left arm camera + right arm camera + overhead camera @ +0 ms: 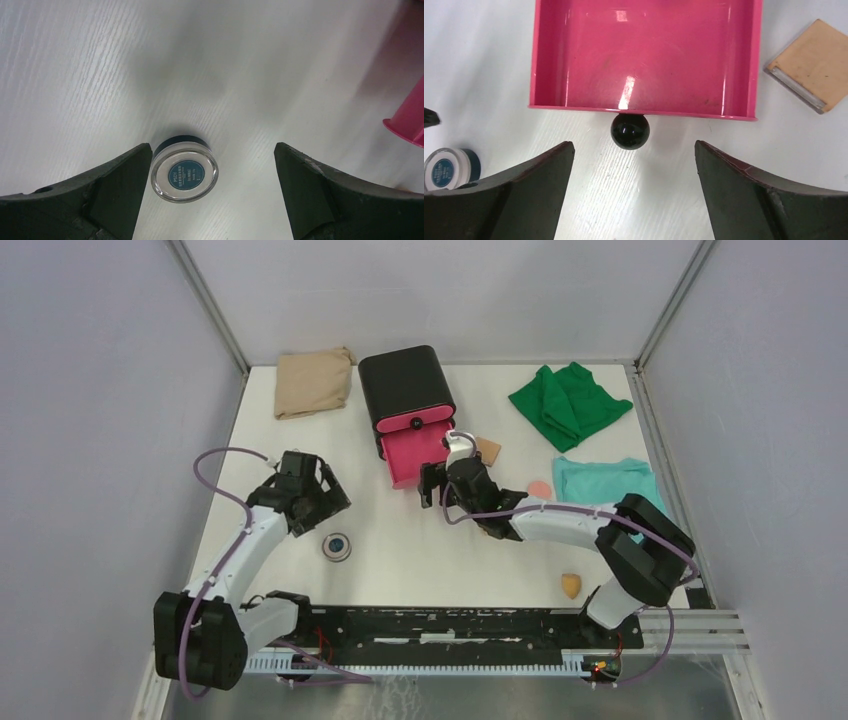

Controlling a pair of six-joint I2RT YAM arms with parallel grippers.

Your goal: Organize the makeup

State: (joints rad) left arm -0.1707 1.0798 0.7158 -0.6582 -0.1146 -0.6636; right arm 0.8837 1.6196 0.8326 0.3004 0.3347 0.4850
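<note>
The round silvery jar (336,546) (184,172) is below my left gripper and nearer one finger, so next I need to lower the gripper and move it back gently until both fingers are centred around the jar to close.
The round jar (336,546) with a dark-blue centre lies on the table; in the left wrist view it (184,172) sits just inside my left finger. My left gripper (322,498) (212,167) is open above it and empty. My right gripper (437,490) (634,162) is open and empty, facing the black knob (630,131) of the pulled-out, empty pink drawer (413,455) (644,55). The tan square pad (488,450) (811,65) lies right of the drawer. The pink round piece (539,489) and one tan egg sponge (571,585) lie further right. The round jar is dark with a silvery lid.
The black box (405,388) stands at the back centre. A beige cloth (313,382) lies back left, a green cloth (570,402) back right, a teal cloth (605,480) at the right. The jar also shows at the left edge of the right wrist view (446,167).
</note>
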